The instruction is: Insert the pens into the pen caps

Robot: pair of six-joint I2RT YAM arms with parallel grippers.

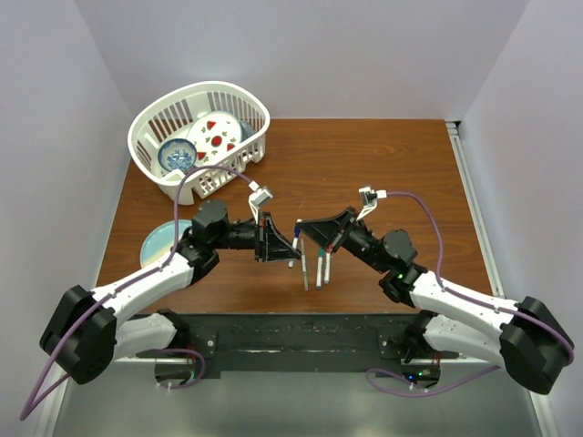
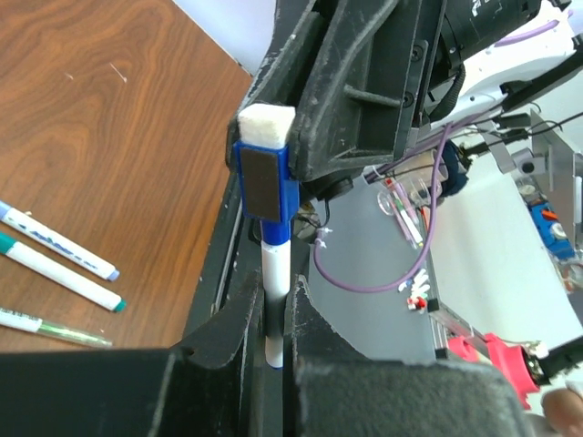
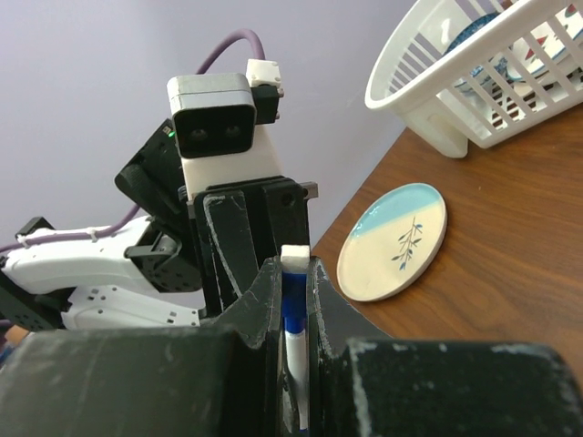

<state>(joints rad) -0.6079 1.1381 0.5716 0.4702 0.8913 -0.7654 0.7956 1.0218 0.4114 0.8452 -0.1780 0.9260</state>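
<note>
My right gripper goes down and to the right in the top view to bare tabletop beside the loose pens and releases next, since the white pen is capped.
My two grippers meet above the middle of the table. The left gripper (image 2: 274, 284) (image 1: 281, 244) is shut on the white barrel of a pen (image 2: 274, 305). A blue pen cap (image 2: 264, 182) with a white felt end sits on that pen's far end. The right gripper (image 3: 294, 273) (image 1: 312, 235) is shut on this blue cap (image 3: 293, 305), and the white barrel (image 3: 300, 373) runs down between its fingers. Three other pens (image 1: 319, 269) lie on the table below the grippers. In the left wrist view one pen (image 2: 59, 244) has a purple-blue tip and another (image 2: 64, 275) a green tip.
A white basket (image 1: 146, 137) (image 3: 437, 118) holding dishes stands at the back left. A cream and blue plate (image 1: 157, 238) (image 3: 393, 241) lies by the left arm. The table's near edge runs just in front of the loose pens.
</note>
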